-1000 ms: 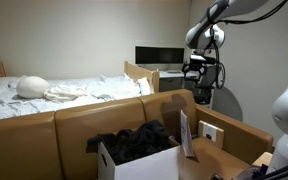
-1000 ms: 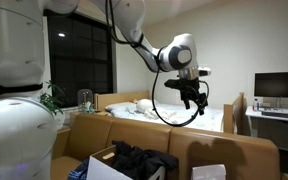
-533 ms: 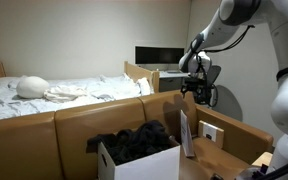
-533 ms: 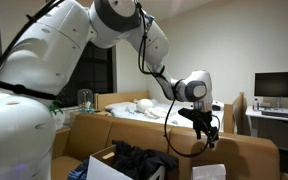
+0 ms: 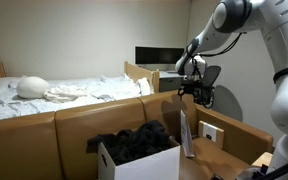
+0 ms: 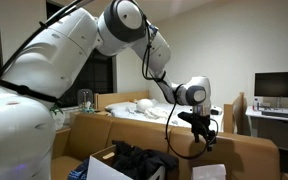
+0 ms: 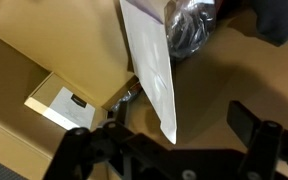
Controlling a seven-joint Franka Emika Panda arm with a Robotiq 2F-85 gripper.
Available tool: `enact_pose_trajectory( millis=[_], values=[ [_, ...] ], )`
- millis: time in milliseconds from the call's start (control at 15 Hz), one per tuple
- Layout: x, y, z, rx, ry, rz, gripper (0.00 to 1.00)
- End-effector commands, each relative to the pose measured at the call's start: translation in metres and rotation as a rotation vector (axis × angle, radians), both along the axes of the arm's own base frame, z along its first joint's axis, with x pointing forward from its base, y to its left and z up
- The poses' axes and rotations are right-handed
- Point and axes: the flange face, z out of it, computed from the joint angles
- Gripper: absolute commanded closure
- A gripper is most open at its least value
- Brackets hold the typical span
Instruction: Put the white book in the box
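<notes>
Next, before it closes, the gripper lowers onto the white book's upper edge until its fingers are on either side of the book.
The white book (image 7: pixel 149 70) stands on edge, a thin white slab in the wrist view, its cover lettering not visible. In an exterior view it (image 5: pixel 185 135) leans upright between the white box (image 5: pixel 149 162) and the brown carton. The white box holds dark clothing and also shows low in an exterior view (image 6: pixel 102 168). My gripper (image 7: pixel 169 140) is open and empty, its fingers on either side of the book's lower corner and some way above it. It hangs over the white book in both exterior views (image 5: pixel 194 95) (image 6: pixel 206 143).
The brown carton with a white label (image 7: pixel 59 102) lies to one side of the gripper. Dark clothing in clear plastic (image 7: pixel 189 25) sits beside the book. A brown sofa back (image 5: pixel 44 135), a bed (image 5: pixel 54 92) and a desk with a monitor (image 5: pixel 159 55) stand behind.
The arm has come down from high over the room to just above the book. The gripper stays open.
</notes>
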Motion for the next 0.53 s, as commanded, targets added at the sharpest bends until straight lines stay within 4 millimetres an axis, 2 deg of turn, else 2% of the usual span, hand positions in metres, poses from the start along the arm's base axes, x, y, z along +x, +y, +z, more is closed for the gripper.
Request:
enact_pose_trajectory(
  millis=[0, 267, 467],
  values=[
    [0.022, -0.003, -0.071, -0.018, 0.103, -0.014, 0.00],
    [0.027, -0.017, -0.139, -0.061, 0.247, -0.054, 0.00],
    [0.036, -0.012, -0.175, -0.060, 0.319, -0.034, 0.00]
  ],
)
